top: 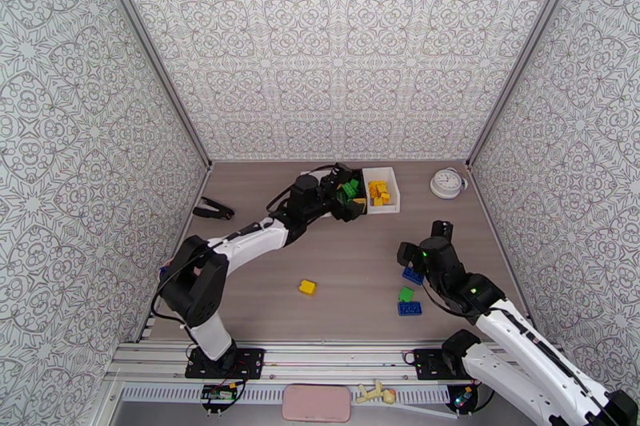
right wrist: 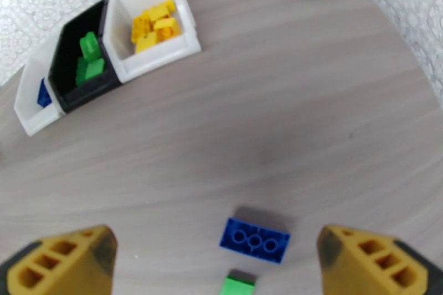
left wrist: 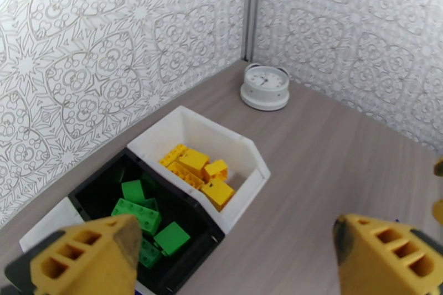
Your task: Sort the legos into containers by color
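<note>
My right gripper lowers its open fingers around the short ends of the blue lego below, nearest the containers, and closes next, as those ends already face them.
Three containers stand side by side at the back of the table. The white bin [right wrist: 160, 61] holds yellow legos [right wrist: 152, 25]. Beside it, the black bin [right wrist: 91, 89] holds green legos [left wrist: 141, 213], and the far white bin [right wrist: 39, 119] has a blue one [right wrist: 43, 93]. My left gripper [left wrist: 232, 246] hangs open over the black bin [left wrist: 97, 193], nothing between its fingers. Further forward, my right gripper [right wrist: 221, 260] is open above a blue lego [right wrist: 255, 239] and a green lego [right wrist: 238, 285]. Loose on the table are a yellow lego [top: 307, 287], a green lego [top: 406, 293] and two blue legos [top: 410, 308].
A round white clock [top: 448, 182] sits in the back right corner, near the bin of yellow legos. A black tool [top: 212, 209] lies by the left wall. Patterned walls close the table on three sides.
</note>
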Controlling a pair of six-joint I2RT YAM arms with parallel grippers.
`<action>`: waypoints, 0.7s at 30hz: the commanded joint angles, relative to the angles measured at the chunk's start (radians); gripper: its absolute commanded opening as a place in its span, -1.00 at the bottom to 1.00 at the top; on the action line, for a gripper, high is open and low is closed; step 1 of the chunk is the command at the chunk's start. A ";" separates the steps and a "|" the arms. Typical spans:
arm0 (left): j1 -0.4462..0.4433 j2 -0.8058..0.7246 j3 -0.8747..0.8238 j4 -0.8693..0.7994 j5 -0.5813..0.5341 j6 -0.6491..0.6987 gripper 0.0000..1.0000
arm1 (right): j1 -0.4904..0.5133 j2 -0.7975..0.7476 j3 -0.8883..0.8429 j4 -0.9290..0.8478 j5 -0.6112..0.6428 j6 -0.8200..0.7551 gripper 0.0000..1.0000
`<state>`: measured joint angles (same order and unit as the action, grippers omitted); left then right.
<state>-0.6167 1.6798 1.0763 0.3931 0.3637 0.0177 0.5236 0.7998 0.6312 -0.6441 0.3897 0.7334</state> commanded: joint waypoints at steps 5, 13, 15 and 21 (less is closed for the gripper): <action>-0.008 -0.144 -0.257 0.080 0.240 0.086 0.99 | -0.070 0.122 -0.004 -0.079 -0.078 0.127 0.99; -0.088 -0.296 -0.323 -0.162 0.273 0.238 0.99 | -0.111 0.246 -0.023 -0.007 -0.169 0.132 0.93; -0.107 -0.310 -0.340 -0.161 0.278 0.244 0.99 | -0.121 0.288 -0.024 0.000 -0.184 0.129 0.93; -0.141 -0.287 -0.335 -0.166 0.287 0.249 0.99 | -0.125 0.378 -0.022 0.040 -0.195 0.115 0.92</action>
<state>-0.7456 1.3788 0.7460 0.2623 0.6216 0.2420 0.4061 1.1542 0.6239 -0.6399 0.2188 0.8482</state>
